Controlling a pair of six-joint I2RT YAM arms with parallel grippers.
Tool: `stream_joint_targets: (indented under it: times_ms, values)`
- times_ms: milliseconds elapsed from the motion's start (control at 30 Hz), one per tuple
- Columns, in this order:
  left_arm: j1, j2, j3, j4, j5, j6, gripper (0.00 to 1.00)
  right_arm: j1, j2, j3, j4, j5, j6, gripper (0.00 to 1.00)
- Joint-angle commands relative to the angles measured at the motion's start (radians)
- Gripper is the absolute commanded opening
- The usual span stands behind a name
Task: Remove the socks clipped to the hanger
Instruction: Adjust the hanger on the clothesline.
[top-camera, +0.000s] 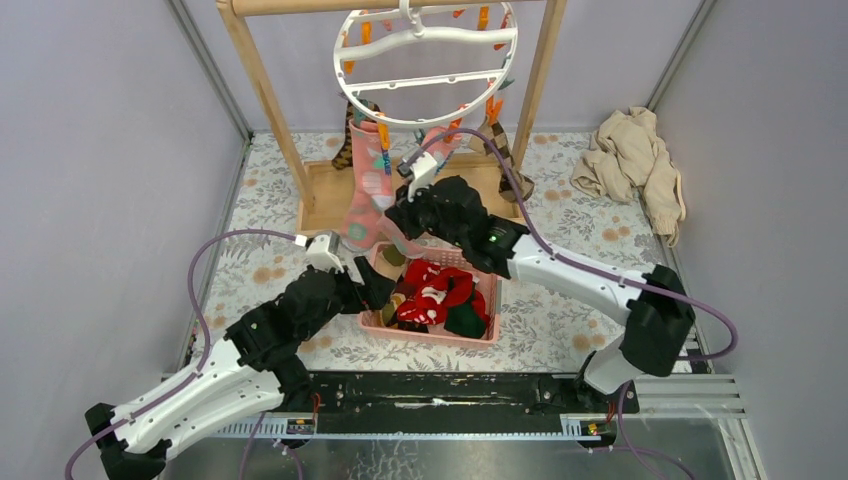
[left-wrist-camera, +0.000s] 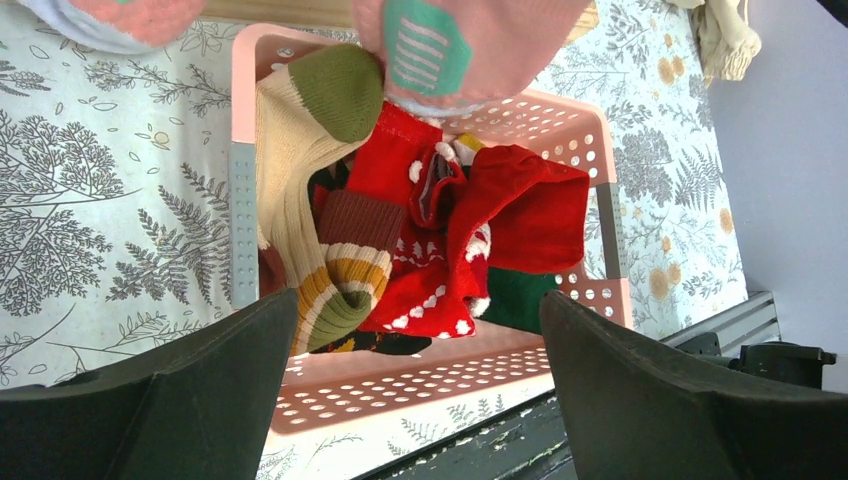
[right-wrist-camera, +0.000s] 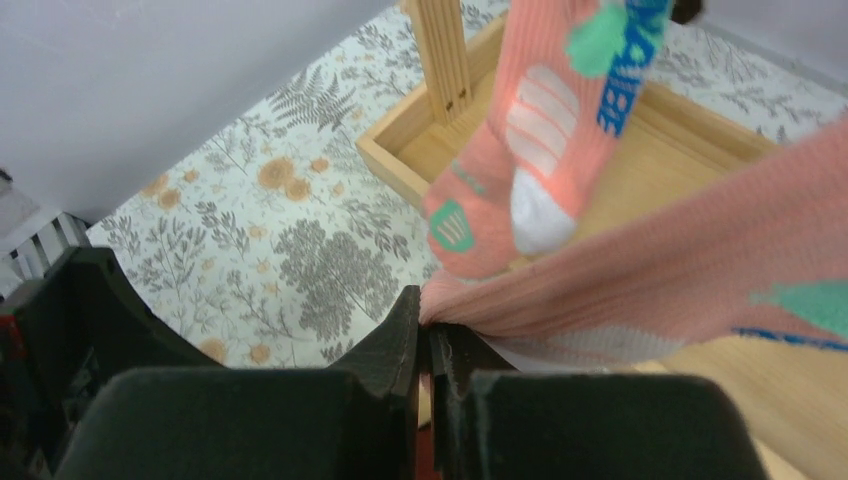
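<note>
I need to drag the still-stretched sock's end toward the second pink sock's toe (top-camera: 357, 234) (right-wrist-camera: 456, 232) with my right gripper next and release it, because that toe hangs to the left of my right gripper in the top view.
The white ring hanger (top-camera: 425, 60) hangs from the wooden rack's top bar. Pink socks (top-camera: 370, 170) and brown argyle socks (top-camera: 512, 165) hang from its clips. My right gripper (top-camera: 398, 216) is below the ring, shut on the end of a pink sock (right-wrist-camera: 680, 250) that stretches up to the right. My right gripper (right-wrist-camera: 430, 325) pinches its edge. A second pink sock (right-wrist-camera: 540, 130) hangs beside it. My left gripper (top-camera: 375, 285) is open and empty over the left edge of the pink basket (top-camera: 425, 335). In the left wrist view the left gripper (left-wrist-camera: 420, 390) frames red and striped socks (left-wrist-camera: 440, 240).
The wooden rack (top-camera: 265, 95) stands on a tray base (right-wrist-camera: 700, 150) behind the basket (left-wrist-camera: 590, 130). A beige cloth heap (top-camera: 635, 165) lies at the back right. Grey walls close in on both sides. The floral mat (top-camera: 260, 270) covers the table.
</note>
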Motion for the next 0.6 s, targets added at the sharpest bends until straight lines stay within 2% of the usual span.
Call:
stream_joint_targets:
  times_ms: [0,567]
  values:
    - [0.001,-0.024,0.031,-0.017,-0.046,-0.014,0.99,0.035,0.066,0.14,0.024,0.016,-0.028,0.02]
    - [0.001,-0.063,0.033,-0.062,-0.09,-0.027,0.99,0.068,0.401,0.557,-0.106,-0.001,-0.06,0.02]
